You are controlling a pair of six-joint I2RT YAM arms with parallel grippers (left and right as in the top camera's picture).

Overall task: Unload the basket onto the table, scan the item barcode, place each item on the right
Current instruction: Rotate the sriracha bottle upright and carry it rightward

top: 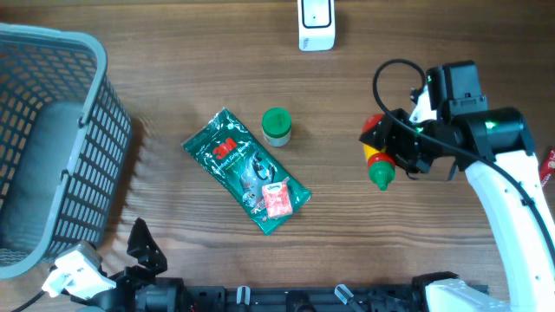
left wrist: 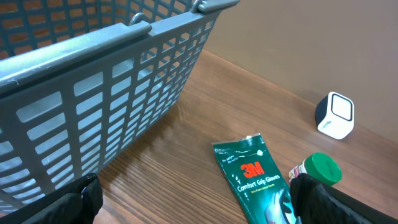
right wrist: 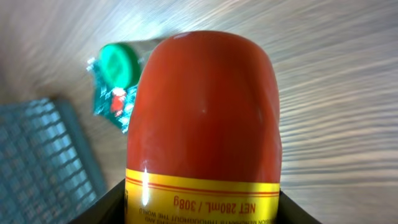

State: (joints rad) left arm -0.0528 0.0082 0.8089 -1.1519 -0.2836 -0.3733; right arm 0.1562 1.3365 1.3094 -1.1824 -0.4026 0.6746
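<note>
My right gripper should move by way of the scanner (top: 316,23), then go down and let go of the bottle beside the red item, because that is to its right in the overhead view.
My right gripper (top: 392,147) is shut on a red sauce bottle (top: 378,161) with a yellow label and a green cap, and holds it above the table at the right. In the right wrist view the bottle (right wrist: 205,118) fills the frame between the black fingers (right wrist: 102,208) of my right gripper (right wrist: 202,210). No barcode shows on the visible side. A white scanner (top: 316,23) stands at the table's far edge; it appears again as the scanner (left wrist: 336,115) in the left wrist view. My left gripper (top: 137,257) (left wrist: 199,205) rests open at the front left, holding nothing.
A green 3M gloves packet (top: 245,170) (left wrist: 255,177) lies mid-table, with a small green-capped jar (top: 277,126) (left wrist: 318,170) beside it. A grey plastic basket (top: 52,139) (left wrist: 93,81) occupies the left side.
</note>
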